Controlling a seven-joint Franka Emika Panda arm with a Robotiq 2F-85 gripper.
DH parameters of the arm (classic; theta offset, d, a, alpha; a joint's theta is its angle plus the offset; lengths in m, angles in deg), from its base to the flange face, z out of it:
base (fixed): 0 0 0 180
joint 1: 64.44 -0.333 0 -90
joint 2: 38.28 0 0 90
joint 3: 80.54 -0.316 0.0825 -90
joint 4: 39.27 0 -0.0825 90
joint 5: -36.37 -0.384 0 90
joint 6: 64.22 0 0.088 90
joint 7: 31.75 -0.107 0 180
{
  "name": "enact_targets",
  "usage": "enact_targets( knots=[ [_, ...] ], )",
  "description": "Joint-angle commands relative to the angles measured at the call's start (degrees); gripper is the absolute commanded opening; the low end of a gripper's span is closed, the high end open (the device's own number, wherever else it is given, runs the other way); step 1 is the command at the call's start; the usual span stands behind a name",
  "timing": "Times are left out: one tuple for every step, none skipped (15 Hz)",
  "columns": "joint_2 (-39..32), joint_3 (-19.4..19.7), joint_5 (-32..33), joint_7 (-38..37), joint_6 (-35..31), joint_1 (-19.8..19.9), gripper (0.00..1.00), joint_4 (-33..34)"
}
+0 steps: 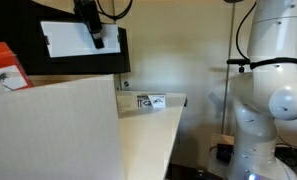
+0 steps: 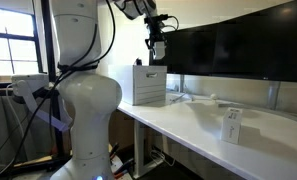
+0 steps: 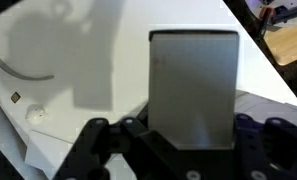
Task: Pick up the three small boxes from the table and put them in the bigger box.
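Next, my gripper shifts toward the orange-red box [image 1: 3, 68], then lowers the held small box over the bigger box.
In the wrist view my gripper [image 3: 191, 128] is shut on a small box [image 3: 193, 80], a pale carton whose plain face fills the middle of the frame. Both exterior views show the gripper [image 1: 92, 32] [image 2: 156, 42] raised high over the bigger box [image 1: 58, 130] [image 2: 148, 85], which has plain pale sides. An orange-red small box [image 1: 3, 68] shows above that box's wall. Another white small box with dark print [image 1: 151, 101] [image 2: 233, 125] rests on the table [image 1: 148, 140] [image 2: 193, 125], away from the gripper.
Black monitors [image 2: 238, 50] line the wall behind the table. The robot's white base [image 2: 83, 110] [image 1: 273, 100] stands beside the table's end. White cables [image 3: 23, 65] and papers lie on the tabletop below the gripper.
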Motion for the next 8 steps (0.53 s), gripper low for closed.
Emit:
enact_targets(
  knots=[
    [-6.69, -3.13, 2.2, -4.02, 4.5, -2.58, 0.31, 8.51],
    [-8.13, -3.92, 2.48, -4.13, 4.92, -3.56, 0.31, 10.26],
    [-9.64, -4.54, 2.98, -4.34, 5.38, -4.49, 0.31, 11.81],
    [-11.4, -5.15, 3.79, -4.73, 6.18, -5.61, 0.31, 13.89],
    [-12.79, -5.53, 4.65, -4.95, 6.72, -6.64, 0.31, 15.49],
    [-14.19, -5.77, 5.35, -5.14, 7.29, -7.69, 0.31, 17.19],
    [-15.66, -6.04, 6.31, -5.4, 8.06, -8.94, 0.31, 18.98],
    [-16.89, -6.1, 7.04, -5.35, 8.58, -9.99, 0.31, 20.55]
  ],
)
